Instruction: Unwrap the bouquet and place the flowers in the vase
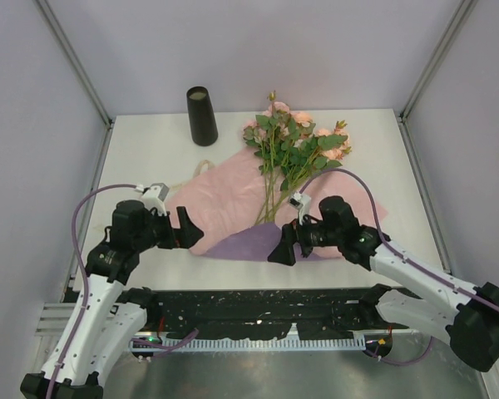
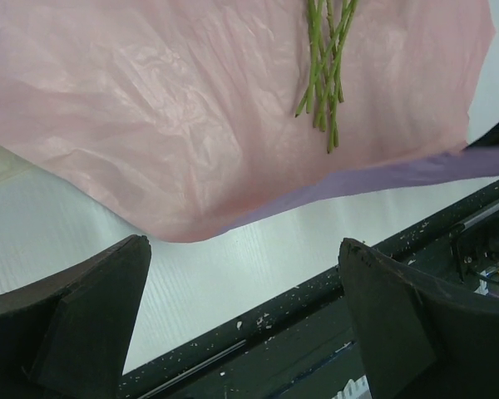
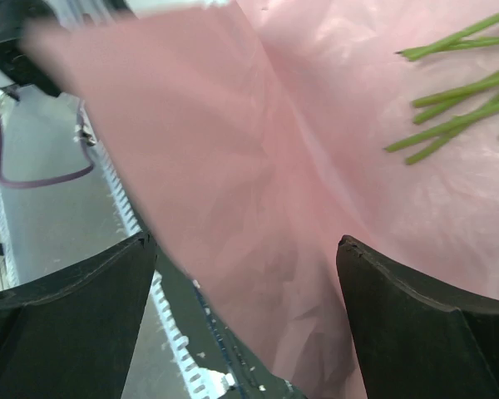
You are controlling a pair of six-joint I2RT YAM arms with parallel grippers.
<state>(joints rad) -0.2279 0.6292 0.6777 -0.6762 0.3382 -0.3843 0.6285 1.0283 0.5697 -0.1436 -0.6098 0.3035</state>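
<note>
The flowers' bare stems are outward of my left gripper and to its right in the top view, so it should move across the sheet and down onto them.
The bouquet lies unwrapped on the white table. Peach-pink flowers [image 1: 298, 141] with green leaves rest on the spread pink wrapping sheet [image 1: 224, 195], and their stems [image 2: 324, 75] [image 3: 453, 91] are bare on the paper. A purple corner of the sheet [image 1: 248, 243] faces the near edge. The black vase [image 1: 202, 116] stands upright at the back left, apart from the paper. My left gripper [image 1: 188, 232] [image 2: 245, 278] is open just off the sheet's near-left edge, over bare table. My right gripper [image 1: 280, 248] [image 3: 245, 283] is open at the purple corner, and a raised fold of pink paper [image 3: 233, 191] sits between its fingers.
A cream ribbon [image 1: 185, 177] trails off the sheet's left side. A black rail [image 1: 258, 312] runs along the table's near edge, under both grippers. Grey walls with metal posts close in the table on the left, back and right.
</note>
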